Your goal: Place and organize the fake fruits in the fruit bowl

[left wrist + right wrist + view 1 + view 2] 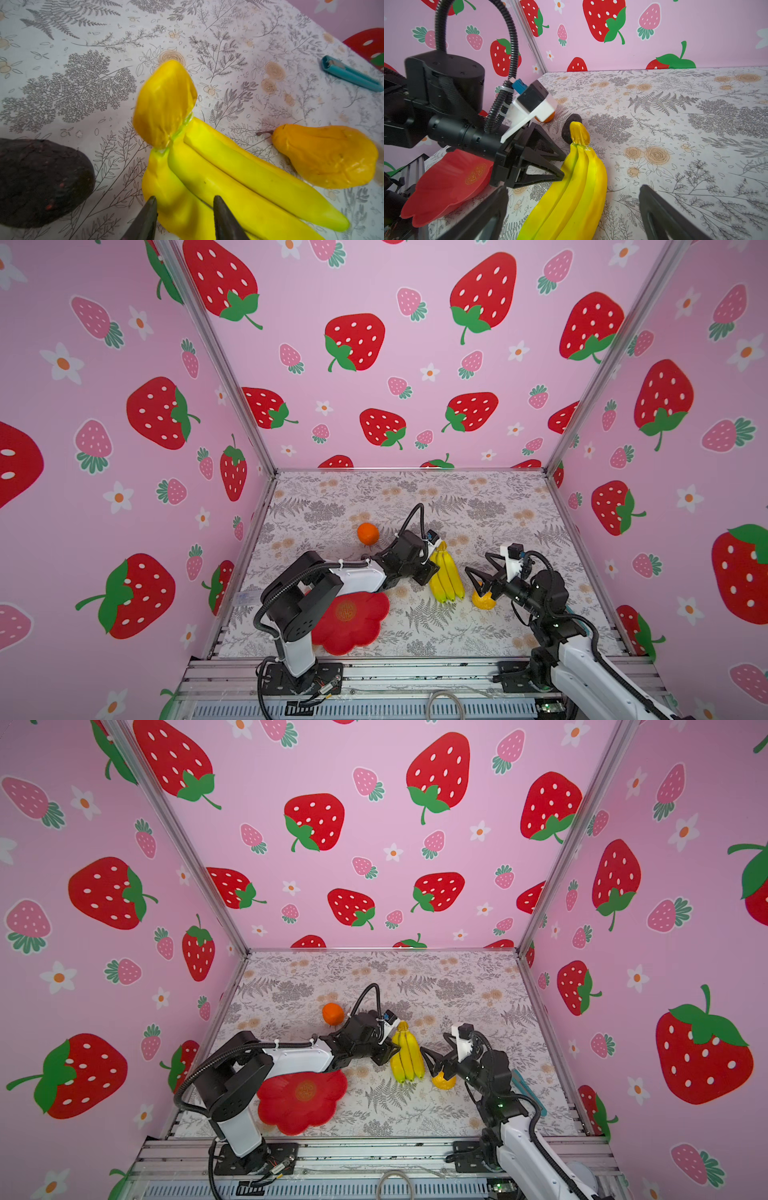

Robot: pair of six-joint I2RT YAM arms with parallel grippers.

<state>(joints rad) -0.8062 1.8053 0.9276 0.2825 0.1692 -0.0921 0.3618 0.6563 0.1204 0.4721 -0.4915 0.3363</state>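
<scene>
I will tilt my right gripper down and across toward the bananas next and onto the banana stem [442, 545] [580, 136], because the stem's narrow part fits between the wide-open fingers.
The yellow banana bunch [446, 576] [407, 1058] lies mid-table. My left gripper [185, 199] is at its side, jaws a little apart, tips against the bananas [207, 176] and nothing clamped. My right gripper [573, 189] is open wide beside the bunch [577, 197], hovering over the yellow-orange pear [483, 600] [328, 155]. The orange [368, 533] [332, 1013] sits farther back. One dark avocado [41, 182] [571, 128] lies by the banana stem, hidden under the left arm in both top views. The red flower-shaped fruit bowl [353, 626] [303, 1102] [446, 182] holds no fruit.
A teal tool [351, 74] [528, 1090] lies near the right wall behind the right arm. Strawberry-print walls close three sides. The left arm stretches over the bowl's far edge. A metal rail runs along the table's front edge.
</scene>
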